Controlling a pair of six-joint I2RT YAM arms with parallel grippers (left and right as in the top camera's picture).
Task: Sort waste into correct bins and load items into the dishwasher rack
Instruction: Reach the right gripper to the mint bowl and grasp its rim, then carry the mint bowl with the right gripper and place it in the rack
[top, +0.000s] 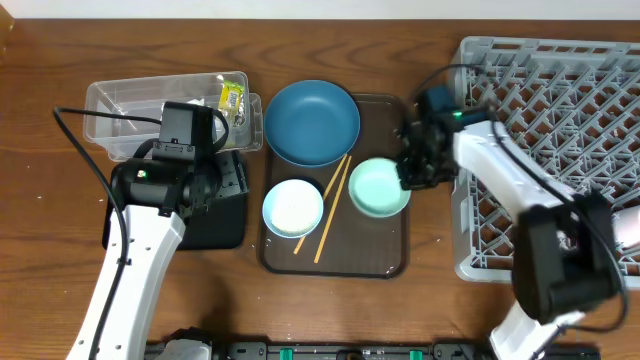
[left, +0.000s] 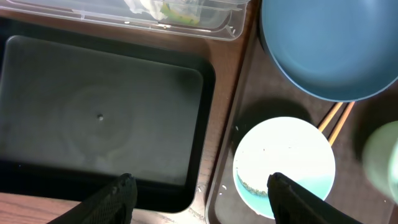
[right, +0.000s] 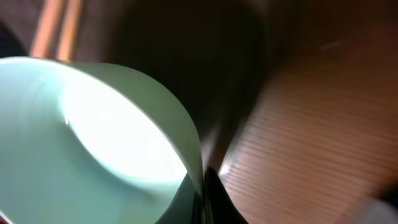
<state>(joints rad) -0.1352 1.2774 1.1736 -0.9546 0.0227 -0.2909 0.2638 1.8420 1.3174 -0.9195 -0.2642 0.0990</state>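
Observation:
The mint-green bowl should next be released on the rack's far side (top: 612, 112), where pegs stand empty. My right gripper needs to lift, cross to the right in the overhead view and lower to do that.
The mint-green bowl (top: 378, 187) is held up over the brown tray's right side; my right gripper (top: 414, 170) is shut on its right rim, seen close up in the right wrist view (right: 93, 143). My left gripper (left: 199, 196) is open and empty, hovering over the gap between the black tray (left: 99, 112) and the pale blue-white bowl (left: 283, 165). The dark blue plate (top: 312, 122) lies at the tray's back. Two chopsticks (top: 332, 208) lie between the bowls. The clear tub (top: 150, 110) holds the wrapper (top: 232, 97) and tissue. The grey rack (top: 560, 130) stands at right. The pink cup is not visible.
The brown serving tray (top: 385, 262) lies in the middle. The black tray (top: 222, 225) sits in front of the clear tub, partly under my left arm. A few rice grains (left: 221, 186) lie on the brown tray's edge.

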